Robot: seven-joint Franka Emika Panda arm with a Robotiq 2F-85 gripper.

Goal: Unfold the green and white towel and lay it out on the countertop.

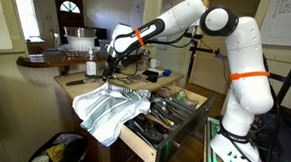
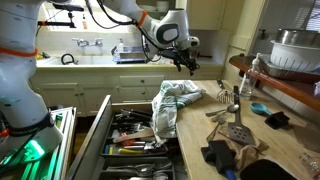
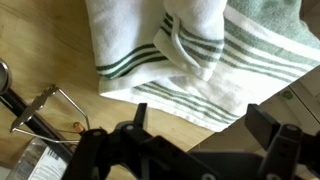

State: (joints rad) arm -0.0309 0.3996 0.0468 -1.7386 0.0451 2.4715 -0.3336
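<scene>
I need to lower my gripper onto the flap next, coming from over the bare countertop, because the striped tip of the towel's folded-over flap (image 2: 181, 88) (image 3: 202, 62) stands up higher than the flatter layers around it.
The green and white towel (image 1: 109, 109) lies rumpled and bunched on the light wooden countertop (image 1: 135, 83), and part of it hangs over the front edge by the open drawer. It also shows in an exterior view (image 2: 172, 100) and in the wrist view (image 3: 185, 50), where its green stripes are plain. My gripper (image 1: 113, 61) hovers just above the towel's far end, seen in both exterior views (image 2: 188, 63). In the wrist view my gripper (image 3: 200, 128) is open and empty over bare countertop (image 3: 60, 60), next to the towel's edge.
An open drawer (image 2: 140, 140) full of utensils juts out below the countertop (image 2: 195, 130). A potato masher (image 2: 226, 97), a spatula (image 2: 235, 125), a blue item (image 2: 260, 107) and black items (image 2: 215, 155) lie on the top. A darker raised bar counter (image 2: 285, 85) stands beside it.
</scene>
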